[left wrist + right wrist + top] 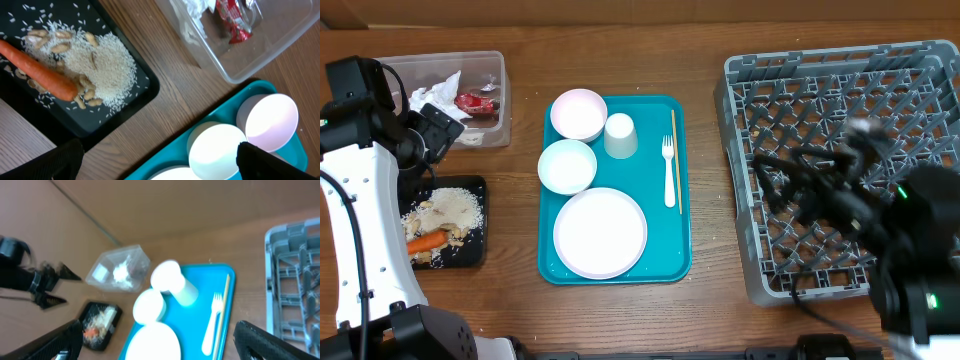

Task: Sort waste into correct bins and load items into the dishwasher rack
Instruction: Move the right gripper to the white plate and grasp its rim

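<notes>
The right gripper goes to the left in the overhead view next, then down onto the plate's fork-side rim [644,224] [177,341], since bare tray there leaves finger room.
An orange carrot [426,241], beige nut bits [52,37] and white rice [455,208] lie in the black tray [475,252]. The clear tub [492,92] holds crumpled paper and a red wrapper [475,101]. On the teal tray [665,250] sit a plate [600,232], two bowls [579,114] [567,165], a cup [620,136], a fork [669,172] and a wooden stick [676,155]. The grey rack [740,100] stands at right. My left gripper [445,135] hangs open between tub and black tray. My right gripper [775,180], blurred, is open above the rack.
Stray rice grains lie inside the black tray. A strip of bare wooden table [710,200] separates the teal tray from the rack. The left arm's white links [360,220] stand along the table's left edge.
</notes>
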Motion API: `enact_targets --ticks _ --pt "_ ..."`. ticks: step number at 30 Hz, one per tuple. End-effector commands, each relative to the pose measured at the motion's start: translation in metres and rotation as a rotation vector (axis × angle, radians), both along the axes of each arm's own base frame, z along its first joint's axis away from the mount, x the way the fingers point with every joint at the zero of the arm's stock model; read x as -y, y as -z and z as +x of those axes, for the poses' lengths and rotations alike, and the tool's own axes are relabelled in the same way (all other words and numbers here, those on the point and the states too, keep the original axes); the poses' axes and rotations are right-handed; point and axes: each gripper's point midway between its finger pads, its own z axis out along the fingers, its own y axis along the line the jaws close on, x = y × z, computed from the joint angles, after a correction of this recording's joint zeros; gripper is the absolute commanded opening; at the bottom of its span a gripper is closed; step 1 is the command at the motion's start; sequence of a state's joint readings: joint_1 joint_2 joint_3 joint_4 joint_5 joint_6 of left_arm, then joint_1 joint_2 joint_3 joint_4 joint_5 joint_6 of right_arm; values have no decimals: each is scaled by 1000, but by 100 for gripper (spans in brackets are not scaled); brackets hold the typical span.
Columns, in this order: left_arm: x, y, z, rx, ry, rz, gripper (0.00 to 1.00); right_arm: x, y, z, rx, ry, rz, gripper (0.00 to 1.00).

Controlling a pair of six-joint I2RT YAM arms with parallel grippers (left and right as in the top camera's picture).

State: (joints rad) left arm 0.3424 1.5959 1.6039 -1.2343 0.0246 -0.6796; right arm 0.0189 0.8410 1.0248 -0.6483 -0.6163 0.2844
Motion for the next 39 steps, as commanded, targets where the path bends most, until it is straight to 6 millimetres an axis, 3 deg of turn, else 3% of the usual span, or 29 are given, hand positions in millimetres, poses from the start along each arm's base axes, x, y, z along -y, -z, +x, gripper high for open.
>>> enact_targets --ticks 1,4,7,13,15,17,21,25,28,33,39 --pt "-9 -7 1 11 -25 32 100 -17 12 19 -23 -16 -152 99" --pt "-8 -7 1 10 -22 35 100 -45 45 27 -83 -51 -302 99" --pt "-8 -7 0 6 -16 38 100 -80 96 34 -153 -70 -495 100" --pt "-7 -5 -1 -3 -16 34 100 -144 187 32 -282 -236 -649 100" --pt "-7 -5 -1 -3 -16 34 100 -156 224 33 -341 -268 -695 100" --pt "-7 -5 -1 -3 -16 34 100 -160 243 34 -376 -275 -704 100" --pt "-7 -5 -2 -5 -16 34 100 -168 264 33 -428 -289 -679 100" --pt "-7 -5 -1 -4 -16 34 100 -179 272 32 -452 -317 -635 100" --pt "-7 -5 -1 -4 -16 34 100 -181 283 32 -467 -322 -639 93" --pt "-7 -5 -3 -10 -16 32 100 -179 301 30 -526 -294 -636 92" --pt "-7 -5 -3 -10 -16 32 100 -179 310 27 -588 -258 -609 80"
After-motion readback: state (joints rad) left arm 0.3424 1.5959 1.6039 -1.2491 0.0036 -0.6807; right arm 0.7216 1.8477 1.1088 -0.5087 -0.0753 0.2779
